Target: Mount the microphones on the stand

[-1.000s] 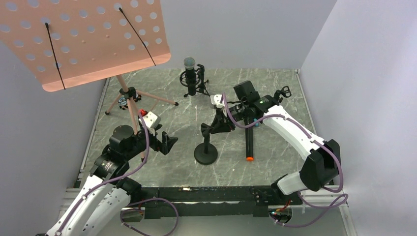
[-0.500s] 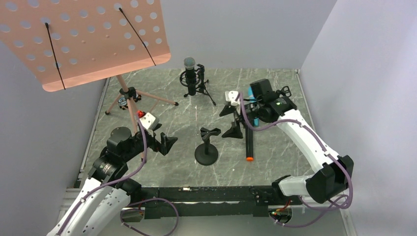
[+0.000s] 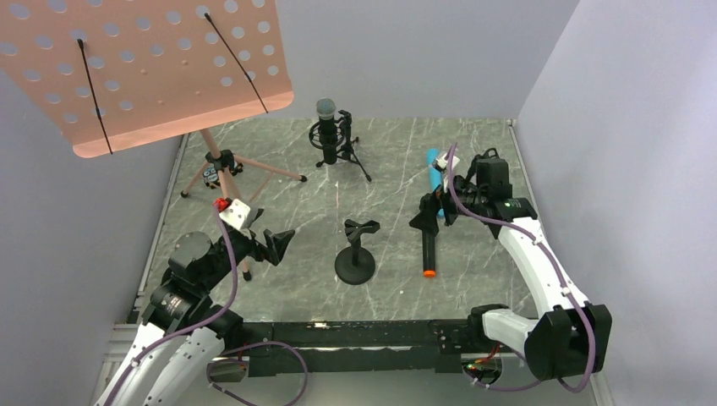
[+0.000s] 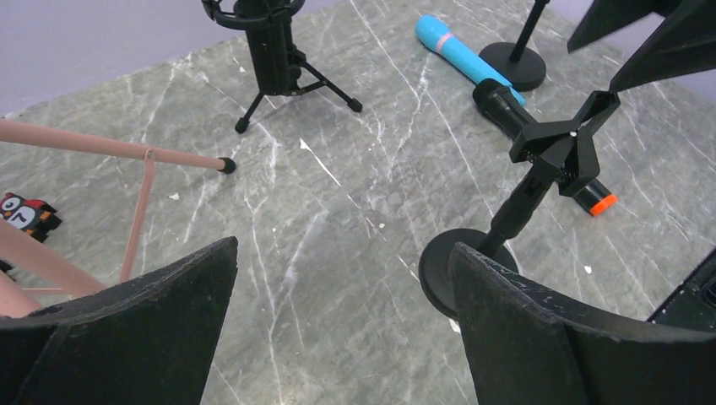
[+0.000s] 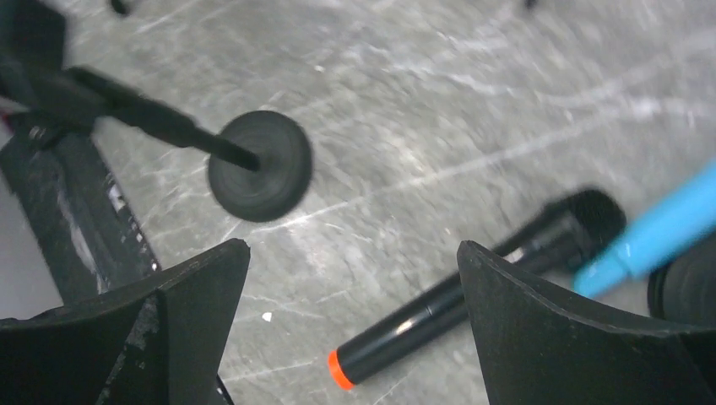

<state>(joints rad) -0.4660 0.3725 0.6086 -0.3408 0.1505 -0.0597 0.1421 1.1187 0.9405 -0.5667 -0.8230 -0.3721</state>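
Note:
The microphone's body lies at an angle to my right gripper's fingers. I will turn my right gripper and bring it down onto the orange-ended black microphone's neck beside its mesh head.
A black microphone with a silver mesh head (image 3: 326,127) stands upright in a small tripod holder (image 4: 268,42) at the back. An all-black microphone with an orange end (image 3: 429,249) (image 5: 473,295) (image 4: 507,105) lies flat right of centre. The blue microphone (image 3: 435,169) (image 5: 659,232) (image 4: 460,51) lies behind it, partly hidden by my right arm. The round-base stand (image 3: 355,254) (image 4: 561,143) (image 5: 260,164) holds an empty clip mid-table. My right gripper (image 3: 429,213) (image 5: 353,246) hangs open above the black microphone's body. My left gripper (image 3: 279,245) (image 4: 342,249) is open, left of the stand.
A pink perforated music stand (image 3: 144,68) rises at the back left, its tripod legs (image 3: 224,173) spread on the marble table. A small toy figure (image 4: 25,215) sits by those legs. Another round-base stand (image 4: 517,63) is at the back right, near the blue microphone.
My right gripper opened, left the stand's clip and swung right to hover over the black microphone. My left arm drew back a little toward the near left.

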